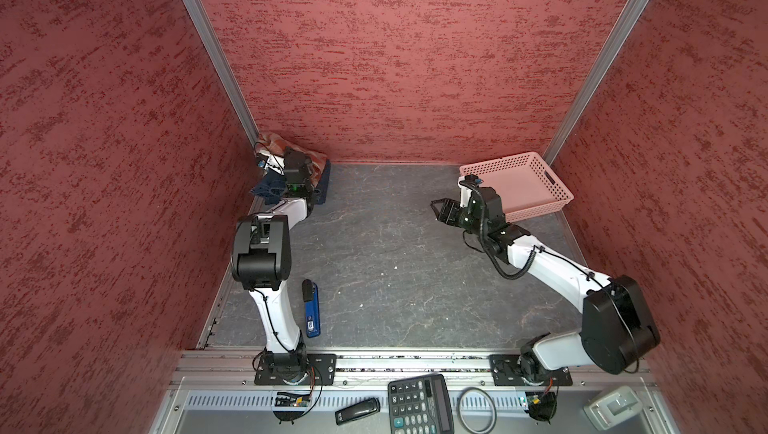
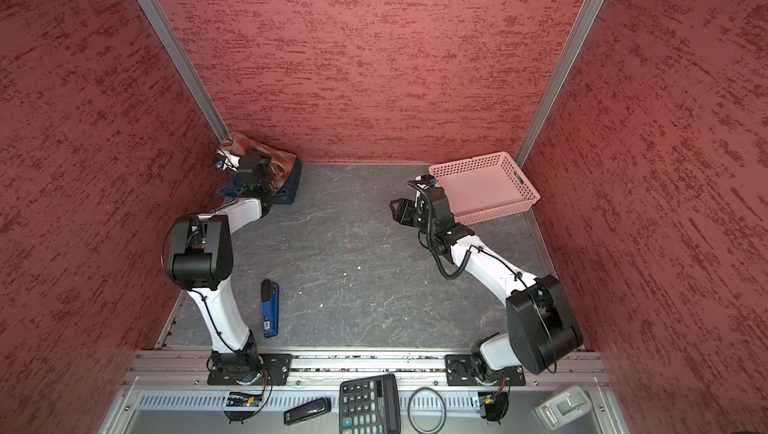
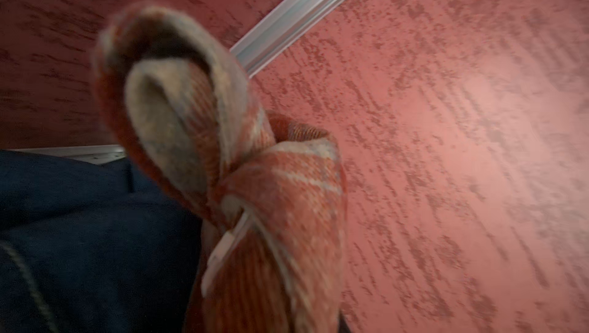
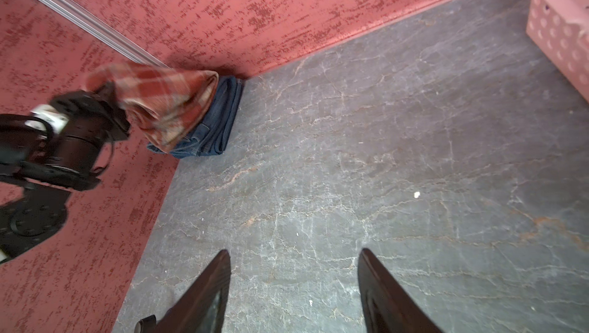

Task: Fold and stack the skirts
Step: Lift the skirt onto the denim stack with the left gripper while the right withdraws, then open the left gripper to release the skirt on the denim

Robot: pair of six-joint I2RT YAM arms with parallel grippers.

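The plaid skirt's end is still raised; my left gripper should next lower and release it on the folded denim pile below.
The rust-red and cream plaid skirt [image 4: 165, 98] hangs bunched above a folded pile of dark blue denim skirts [image 4: 216, 124] in the far left corner. In both top views the plaid skirt [image 1: 318, 157] [image 2: 280, 157] and the denim [image 1: 325, 186] [image 2: 293, 186] are partly hidden by my left wrist. My left gripper [image 4: 110, 100] is shut on one end of the plaid skirt [image 3: 271, 188] and holds it above the denim [image 3: 79, 235]; the cloth hides its fingers in the left wrist view. My right gripper [image 1: 436, 209] [image 4: 294, 251] hangs open over bare table.
A pink perforated basket [image 1: 561, 197] [image 4: 557, 28] stands at the far right, just behind my right wrist. A blue and black device [image 1: 311, 307] lies near the left arm's base. Red walls close in three sides. A calculator [image 1: 419, 405] sits on the front ledge.
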